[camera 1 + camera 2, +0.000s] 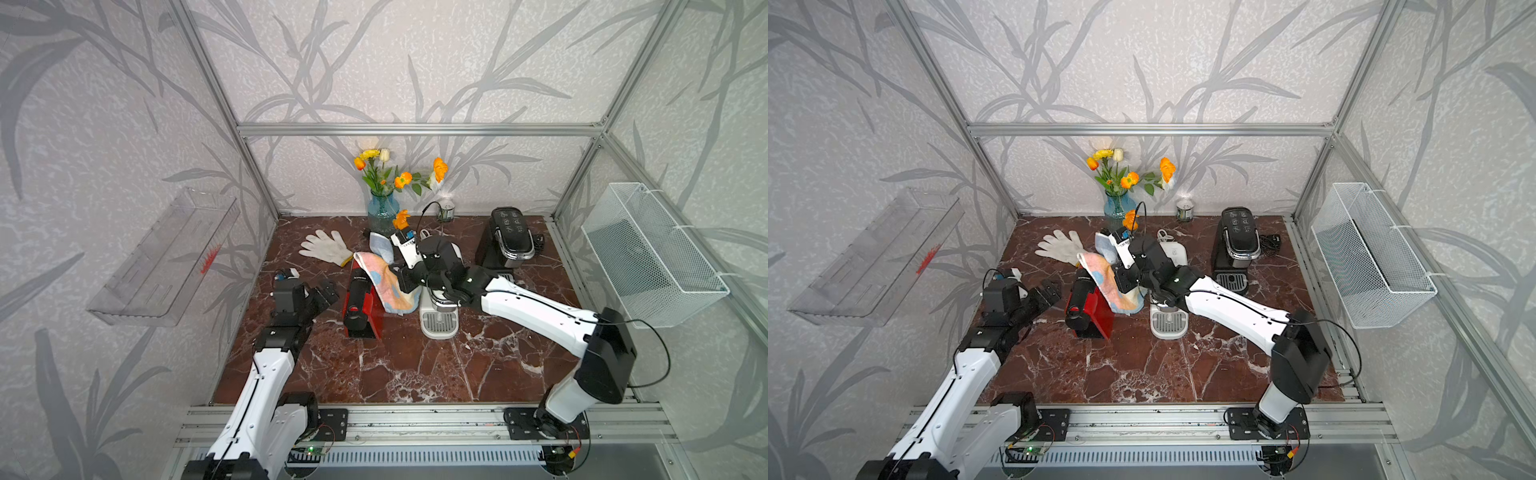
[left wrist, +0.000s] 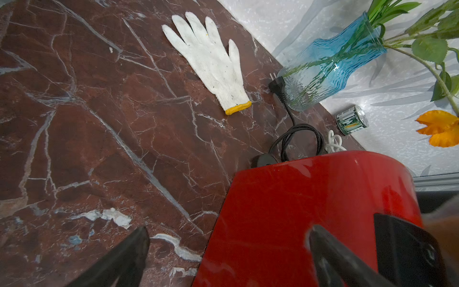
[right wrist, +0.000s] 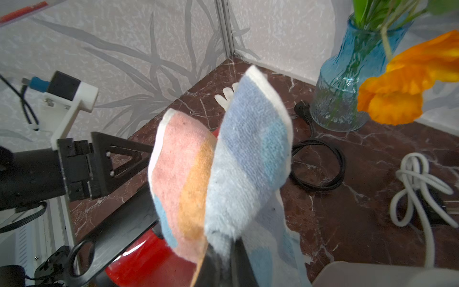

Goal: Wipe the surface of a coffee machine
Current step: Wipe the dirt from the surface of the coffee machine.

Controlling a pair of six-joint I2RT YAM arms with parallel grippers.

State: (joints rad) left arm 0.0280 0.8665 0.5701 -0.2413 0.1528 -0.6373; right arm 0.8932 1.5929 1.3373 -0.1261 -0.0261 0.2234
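The clear part of the near tabletop lies below my right gripper, toward my base, so my right gripper should move back and down and release the cloth there.
A red coffee machine (image 1: 359, 309) (image 1: 1088, 309) stands left of the table's centre. A striped pastel cloth (image 1: 382, 282) (image 1: 1104, 278) hangs beside the machine's right side. My right gripper (image 1: 397, 272) (image 1: 1119, 274) is shut on that cloth (image 3: 218, 161), which bunches up and hides the fingertips in the right wrist view (image 3: 221, 251). My left gripper (image 1: 322, 293) (image 1: 1046, 293) hangs open just left of the machine. In the left wrist view (image 2: 228, 229) its jaws are spread wide with nothing held, facing the machine's red side (image 2: 310, 198).
A white coffee machine (image 1: 438, 322) sits under my right forearm, and a black one (image 1: 509, 243) stands back right. A white glove (image 1: 326, 247), a blue flower vase (image 1: 382, 210), a small can (image 1: 446, 212) and coiled cords (image 2: 298, 141) lie behind. A wire basket (image 1: 652, 253) hangs on the right wall.
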